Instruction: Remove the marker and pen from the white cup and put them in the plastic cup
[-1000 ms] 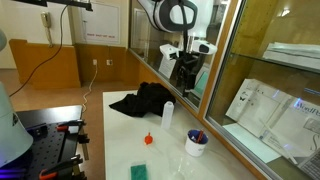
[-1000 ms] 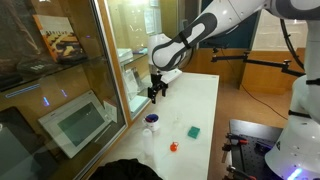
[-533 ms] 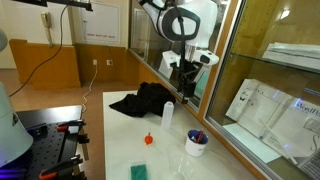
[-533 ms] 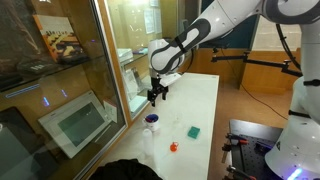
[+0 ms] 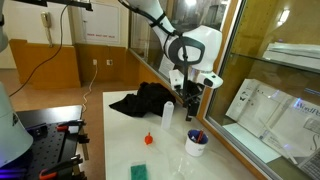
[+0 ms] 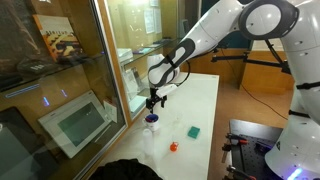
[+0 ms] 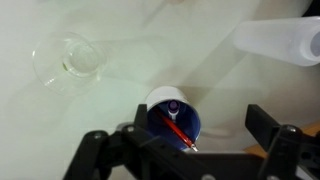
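Observation:
I will lower my gripper to the white cup's opening next. Then I will close it on the purple-ended marker inside.
The white cup (image 7: 172,104) stands on the pale table, right below my gripper (image 7: 180,142). Inside it lie the slim red pen (image 7: 177,131) and the dark marker (image 7: 174,107), whose purple end faces up. The clear plastic cup (image 7: 68,62) stands empty at the upper left of the wrist view. My gripper is open and empty, with one finger (image 7: 92,148) on each side of the white cup and above it. In both exterior views the gripper (image 5: 190,101) (image 6: 153,100) hangs a little above the white cup (image 5: 197,145) (image 6: 151,124).
A taller whitish cylinder (image 5: 168,115) (image 7: 282,40) stands near the white cup. A small orange object (image 5: 148,139) (image 6: 173,146) and a green block (image 5: 140,172) (image 6: 194,131) lie on the table. A black cloth (image 5: 148,100) lies behind. A glass wall (image 5: 250,70) runs along the table's edge.
My gripper has moved down and across the table to a spot above the white cup. The cup, pen and marker have not moved.

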Controlling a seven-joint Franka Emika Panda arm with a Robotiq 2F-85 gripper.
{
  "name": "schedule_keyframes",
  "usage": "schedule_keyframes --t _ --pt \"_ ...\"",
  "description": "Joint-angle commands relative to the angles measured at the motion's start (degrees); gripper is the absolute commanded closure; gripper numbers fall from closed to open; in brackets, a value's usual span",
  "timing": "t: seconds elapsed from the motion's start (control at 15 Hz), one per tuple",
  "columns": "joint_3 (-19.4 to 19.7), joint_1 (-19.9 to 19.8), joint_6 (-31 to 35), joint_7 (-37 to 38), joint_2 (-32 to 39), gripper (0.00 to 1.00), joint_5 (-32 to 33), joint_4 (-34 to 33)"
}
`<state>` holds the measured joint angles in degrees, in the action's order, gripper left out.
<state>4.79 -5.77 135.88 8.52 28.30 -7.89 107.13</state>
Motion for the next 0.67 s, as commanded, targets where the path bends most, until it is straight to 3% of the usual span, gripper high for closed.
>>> schedule_keyframes --t 0.0,0.27,0.6 --pt "0.75 0.41 4.12 2.68 3.96 0.00 0.07 -2.40" --pt "1.54 0.52 8.64 5.02 7.59 0.00 0.00 -3.34" --pt "2.30 0.55 9.24 7.08 10.93 0.00 -0.10 -5.17"
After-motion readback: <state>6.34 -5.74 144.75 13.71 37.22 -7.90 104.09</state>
